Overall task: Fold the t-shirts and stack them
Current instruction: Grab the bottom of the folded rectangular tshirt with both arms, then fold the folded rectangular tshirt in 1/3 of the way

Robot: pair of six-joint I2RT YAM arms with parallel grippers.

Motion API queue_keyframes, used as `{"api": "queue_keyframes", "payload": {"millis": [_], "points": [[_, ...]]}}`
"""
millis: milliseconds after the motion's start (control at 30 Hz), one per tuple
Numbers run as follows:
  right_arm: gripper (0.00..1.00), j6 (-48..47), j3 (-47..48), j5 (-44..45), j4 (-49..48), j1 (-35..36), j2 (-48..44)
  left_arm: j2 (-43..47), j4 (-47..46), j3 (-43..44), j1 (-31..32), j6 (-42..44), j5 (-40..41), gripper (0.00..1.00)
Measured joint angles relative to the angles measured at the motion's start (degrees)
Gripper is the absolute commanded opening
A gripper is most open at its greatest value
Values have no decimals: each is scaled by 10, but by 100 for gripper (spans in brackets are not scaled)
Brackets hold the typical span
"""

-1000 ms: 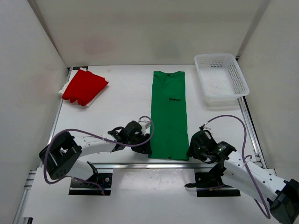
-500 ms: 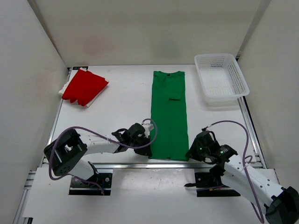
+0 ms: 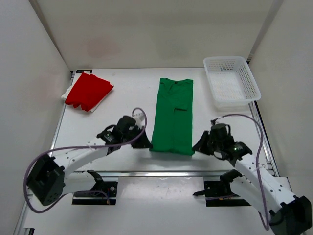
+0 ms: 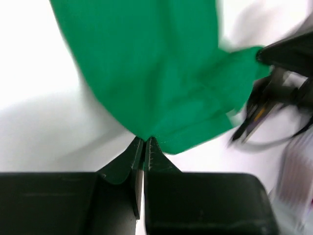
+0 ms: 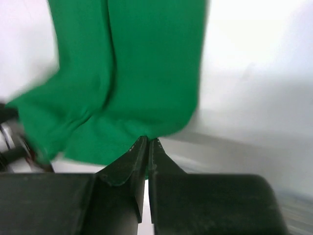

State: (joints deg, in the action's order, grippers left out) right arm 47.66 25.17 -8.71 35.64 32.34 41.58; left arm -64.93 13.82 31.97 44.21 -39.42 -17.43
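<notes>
My left gripper carries the green t-shirt's hem corner outward and down onto the green t-shirt's middle (image 3: 160, 109) next and releases it there, since the t-shirt lies long.
The green t-shirt (image 3: 172, 117) lies as a long folded strip down the middle of the table, collar at the far end. Its near hem is raised off the table. My left gripper (image 3: 146, 145) is shut on the hem's left corner (image 4: 146, 128). My right gripper (image 3: 195, 147) is shut on the hem's right corner (image 5: 149, 129). In each wrist view the green cloth (image 5: 122, 73) hangs away from the pinched tips. The red t-shirt (image 3: 88, 91) lies folded at the far left on a white cloth (image 3: 65, 93), which may be the cream-white t-shirt.
A white mesh basket (image 3: 231, 82) stands at the far right corner. White walls close in the table on three sides. A metal rail (image 3: 161, 172) runs along the near edge by the arm bases.
Both grippers have shut on the near corners of the green t-shirt and lifted the hem, carrying it away from the near edge toward the collar. The strip now looks shorter.
</notes>
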Motion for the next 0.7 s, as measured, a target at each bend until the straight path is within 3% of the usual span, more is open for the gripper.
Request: {"api": "queue_keyframes", "payload": {"millis": [67, 200, 367, 567, 700], "points": [[0, -48, 33, -21, -38, -98, 43, -36, 0, 63, -38, 5, 0, 0], [0, -128, 108, -42, -93, -187, 159, -175, -31, 204, -92, 15, 3, 0], [0, -189, 182, -60, -181, -231, 308, -335, -52, 315, -134, 17, 13, 0], [0, -219, 270, -73, -246, -256, 452, -454, -47, 423, -163, 15, 27, 0], [1, -234, 325, -84, -270, -269, 535, -525, -37, 511, -178, 16, 30, 10]]}}
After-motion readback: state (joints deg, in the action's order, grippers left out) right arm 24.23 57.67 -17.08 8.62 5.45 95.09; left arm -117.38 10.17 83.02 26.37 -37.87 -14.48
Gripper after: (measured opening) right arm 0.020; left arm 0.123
